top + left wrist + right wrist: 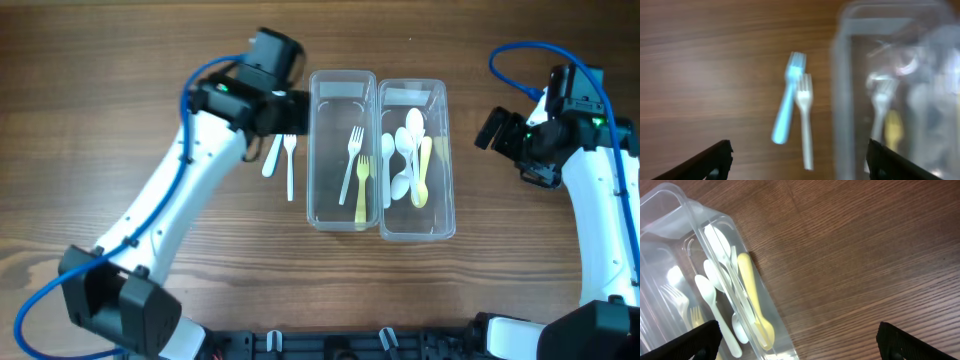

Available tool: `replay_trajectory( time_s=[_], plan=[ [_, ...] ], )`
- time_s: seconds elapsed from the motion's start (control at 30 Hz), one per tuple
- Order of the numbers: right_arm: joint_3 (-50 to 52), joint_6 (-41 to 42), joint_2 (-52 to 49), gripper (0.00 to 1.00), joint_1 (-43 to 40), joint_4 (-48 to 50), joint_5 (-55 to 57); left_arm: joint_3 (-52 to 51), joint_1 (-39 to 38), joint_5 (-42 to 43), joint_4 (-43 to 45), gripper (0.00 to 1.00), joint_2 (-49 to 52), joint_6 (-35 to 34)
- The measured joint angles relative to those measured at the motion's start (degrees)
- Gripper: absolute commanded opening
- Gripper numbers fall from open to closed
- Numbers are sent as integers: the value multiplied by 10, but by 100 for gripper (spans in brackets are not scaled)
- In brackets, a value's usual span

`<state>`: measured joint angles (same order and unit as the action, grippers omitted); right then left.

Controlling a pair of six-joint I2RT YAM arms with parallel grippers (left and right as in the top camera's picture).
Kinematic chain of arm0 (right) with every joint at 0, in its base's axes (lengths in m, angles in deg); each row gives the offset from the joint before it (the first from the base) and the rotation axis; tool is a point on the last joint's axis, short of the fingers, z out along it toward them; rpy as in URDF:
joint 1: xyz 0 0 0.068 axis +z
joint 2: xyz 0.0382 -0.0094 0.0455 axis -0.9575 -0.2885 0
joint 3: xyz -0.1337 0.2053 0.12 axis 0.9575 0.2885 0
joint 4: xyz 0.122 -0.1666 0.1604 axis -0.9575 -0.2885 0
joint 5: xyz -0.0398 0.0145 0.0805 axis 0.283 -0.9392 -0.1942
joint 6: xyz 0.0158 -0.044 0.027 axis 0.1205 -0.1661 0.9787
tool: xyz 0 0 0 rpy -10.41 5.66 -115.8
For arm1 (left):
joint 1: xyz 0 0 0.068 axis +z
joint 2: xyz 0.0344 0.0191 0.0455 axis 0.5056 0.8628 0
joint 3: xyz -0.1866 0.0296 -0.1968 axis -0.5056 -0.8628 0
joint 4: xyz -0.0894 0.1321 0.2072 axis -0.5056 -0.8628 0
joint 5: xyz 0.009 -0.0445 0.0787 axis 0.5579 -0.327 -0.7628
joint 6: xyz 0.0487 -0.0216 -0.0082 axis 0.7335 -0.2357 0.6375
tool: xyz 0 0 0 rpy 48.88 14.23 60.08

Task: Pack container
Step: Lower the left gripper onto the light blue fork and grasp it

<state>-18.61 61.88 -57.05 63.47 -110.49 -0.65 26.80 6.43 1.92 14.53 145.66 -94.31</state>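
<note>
The light blue fork is still outside the container with forks, so next I will lower my open left gripper onto the light blue fork's neck (278, 139) (789, 88) below it.
Two clear plastic containers stand side by side. The left container (343, 86) holds a white fork and a yellow fork. The right container (412, 232) holds several white spoons and a yellow spoon (753, 297). A light blue fork (787, 100) and a white fork (805, 120) lie on the table left of the containers, also seen from overhead, blue (271, 157) and white (290, 166). My left gripper (799, 160) is open and empty above these two forks. My right gripper (797, 342) is open and empty, right of the spoon container.
The wooden table (520, 260) is bare in front of the containers. Blue cables run along both arms.
</note>
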Motion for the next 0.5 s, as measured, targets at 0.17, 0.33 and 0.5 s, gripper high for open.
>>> replay_trajectory(
  time_s=[0.17, 0.33, 0.5],
  plan=[
    [0, 0, 0, 99, 0, -1, 0, -28, 49, 3, 33, 79, 56, 65],
    [0, 0, 0, 99, 0, -4, 0, -39, 64, 9, 57, 72, 131, 130],
    [0, 0, 0, 100, 0, -5, 0, -39, 65, 17, 90, 66, 172, 163]
  ],
)
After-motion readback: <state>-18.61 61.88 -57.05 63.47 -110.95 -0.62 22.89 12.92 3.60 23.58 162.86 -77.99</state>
